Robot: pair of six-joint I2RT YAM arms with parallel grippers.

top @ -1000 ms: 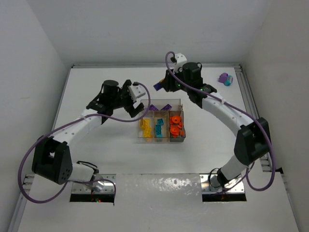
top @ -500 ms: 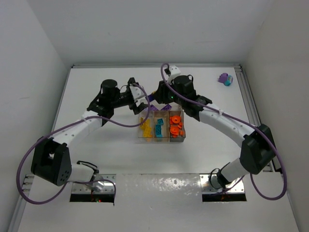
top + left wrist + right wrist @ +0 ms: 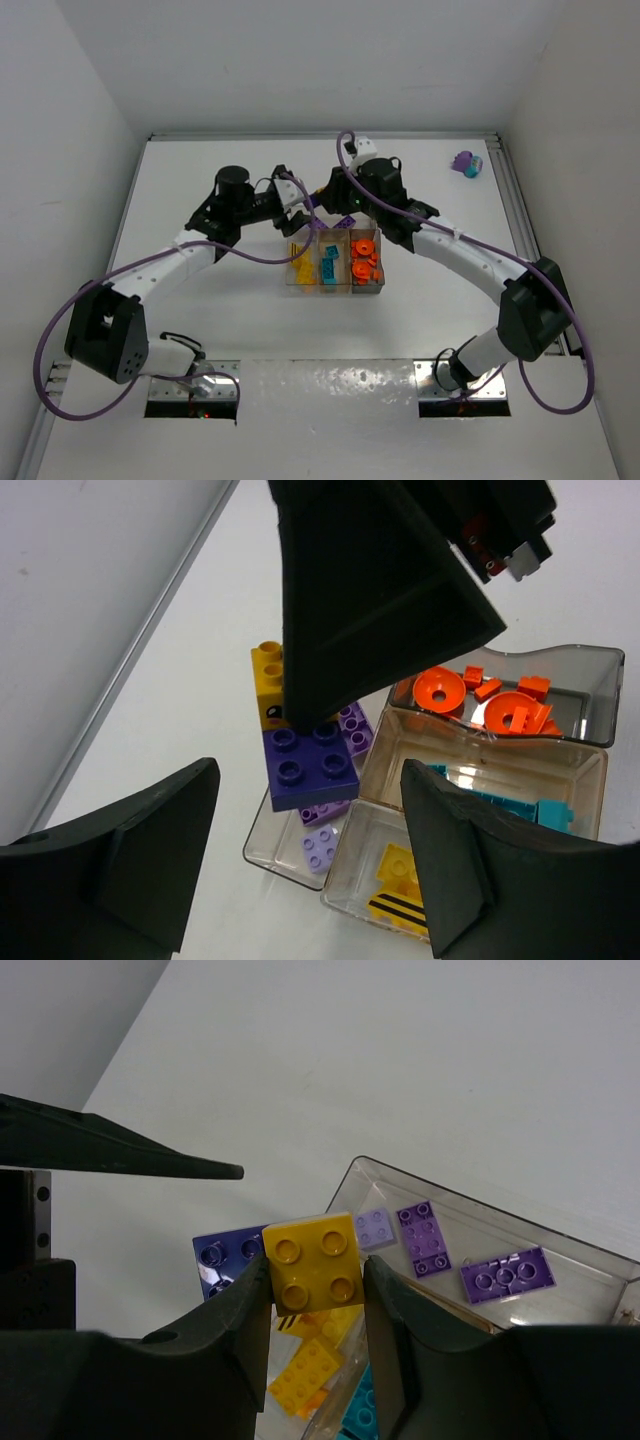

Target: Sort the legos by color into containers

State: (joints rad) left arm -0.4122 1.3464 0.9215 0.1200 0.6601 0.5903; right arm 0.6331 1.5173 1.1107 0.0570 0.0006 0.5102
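Observation:
I need to move my right gripper back and to the left in the top view next, over the container of yellow legos, and let go, because its lego is yellow.
My right gripper (image 3: 312, 1275) is shut on a yellow lego (image 3: 312, 1260) that is stuck to a dark purple lego (image 3: 222, 1258), held just above the clear tray (image 3: 470, 1205). In the left wrist view the pair, dark purple lego (image 3: 308, 765) and yellow lego (image 3: 267, 680), hangs under the right gripper's fingers (image 3: 370, 600). My left gripper (image 3: 310, 860) is open, one finger on each side of the purple lego with a gap on both sides. From above, both grippers (image 3: 300, 212) (image 3: 325, 198) meet over the tray's (image 3: 335, 292) back end. Its containers hold purple, yellow (image 3: 300, 268), teal (image 3: 328, 262) and orange (image 3: 365, 255) legos.
A purple and teal object (image 3: 466, 163) lies at the back right corner of the white table. Metal rails (image 3: 510, 200) run along the table's edges. Both arms reach inward from the sides and meet above the tray.
The right gripper came down and left with the yellow and purple legos to over the tray. The left gripper moved right to meet it, and its jaws have narrowed.

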